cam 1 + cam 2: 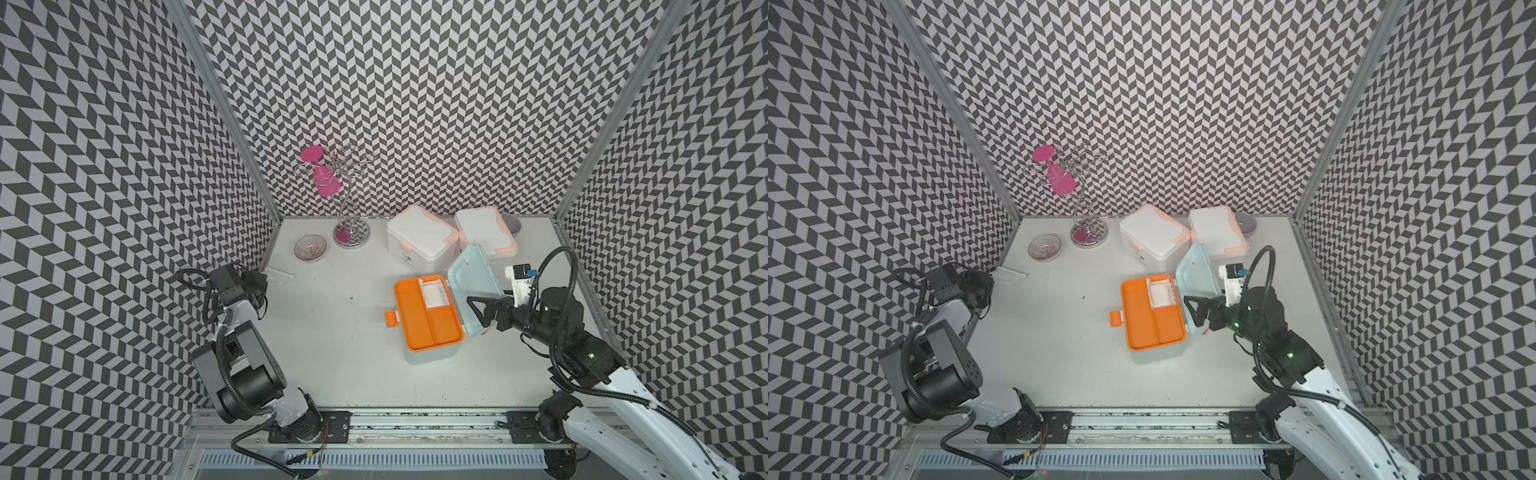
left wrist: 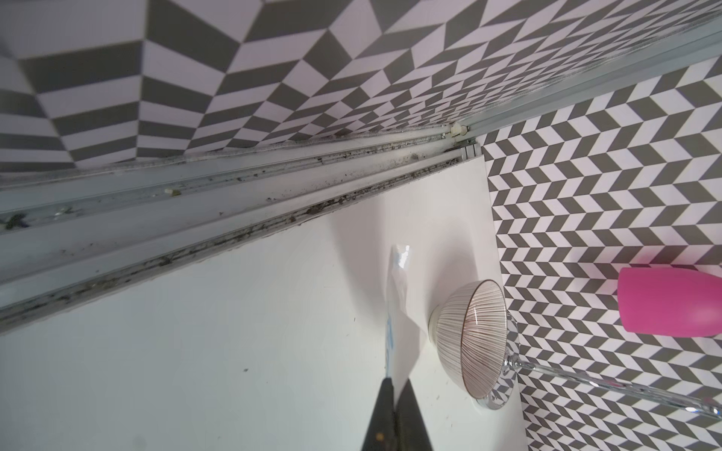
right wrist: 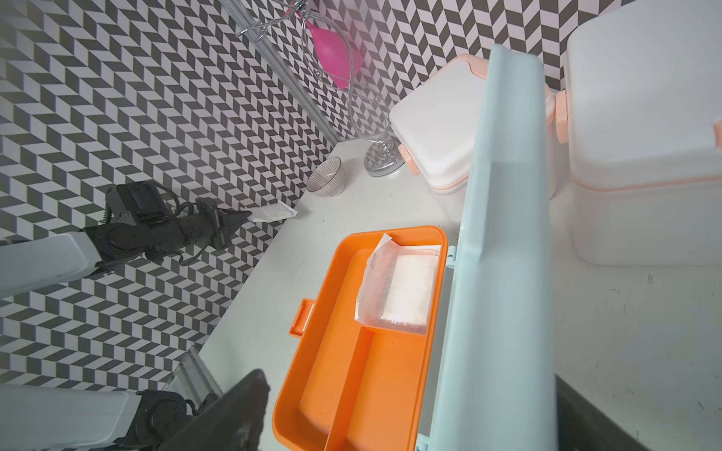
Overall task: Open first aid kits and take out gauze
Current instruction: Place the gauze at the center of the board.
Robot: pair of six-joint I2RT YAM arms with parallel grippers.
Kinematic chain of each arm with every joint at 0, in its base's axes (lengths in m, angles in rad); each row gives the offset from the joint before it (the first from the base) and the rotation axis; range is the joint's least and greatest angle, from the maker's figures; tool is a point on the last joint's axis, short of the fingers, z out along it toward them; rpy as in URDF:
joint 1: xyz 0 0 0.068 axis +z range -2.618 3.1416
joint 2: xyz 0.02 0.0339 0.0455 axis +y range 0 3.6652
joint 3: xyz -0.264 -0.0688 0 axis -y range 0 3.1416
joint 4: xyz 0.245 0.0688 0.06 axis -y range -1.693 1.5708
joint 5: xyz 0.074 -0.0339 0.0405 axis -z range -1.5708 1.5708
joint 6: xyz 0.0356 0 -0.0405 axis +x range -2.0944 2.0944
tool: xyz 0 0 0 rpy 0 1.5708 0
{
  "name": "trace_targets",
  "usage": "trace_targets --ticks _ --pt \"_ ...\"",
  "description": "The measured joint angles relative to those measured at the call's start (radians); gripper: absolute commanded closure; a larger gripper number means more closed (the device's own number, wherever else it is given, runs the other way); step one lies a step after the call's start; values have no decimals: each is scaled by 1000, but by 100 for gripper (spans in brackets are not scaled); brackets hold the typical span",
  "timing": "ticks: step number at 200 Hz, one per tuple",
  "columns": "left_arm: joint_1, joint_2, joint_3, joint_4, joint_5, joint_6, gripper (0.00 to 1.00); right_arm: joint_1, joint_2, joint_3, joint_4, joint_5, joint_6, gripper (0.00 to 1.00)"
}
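Note:
The wrapper's edge goes down toward the ribbed glass bowl with my left gripper next. It gets released there, as bare tabletop lies below the gripper, beside the bowl.
The pale blue first aid kit [image 1: 428, 353] stands open mid-table, its orange tray [image 1: 415, 316] exposed and its lid [image 1: 473, 270] raised on the right. One wrapped gauze pad [image 1: 435, 295] [image 3: 402, 289] lies in the tray's far compartment. My right gripper [image 1: 476, 313] is open, its fingers on either side of the lid's edge. Two white kits [image 1: 419, 237] [image 1: 486, 230] stand shut behind. By the left wall my left gripper [image 2: 397, 380] is shut on another gauze pad [image 2: 400, 296] [image 3: 273, 213], which reaches out over the table [image 1: 332, 353].
A ribbed glass bowl [image 1: 310, 248] sits at the back left, close to the held pad. Beside it is a chrome stand [image 1: 351, 232] with a pink glass [image 1: 324, 183] hung on it. A grey bowl [image 1: 513, 224] peeks from behind the white kits. Patterned walls close three sides.

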Motion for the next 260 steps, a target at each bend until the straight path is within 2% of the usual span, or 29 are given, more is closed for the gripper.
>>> trace_targets --ticks 95,260 --pt "-101 187 43 76 -43 -65 100 0 0 -1 1 -7 -4 0" --pt "-105 241 56 112 -143 -116 100 0 0 -6 -2 -6 -7 0"
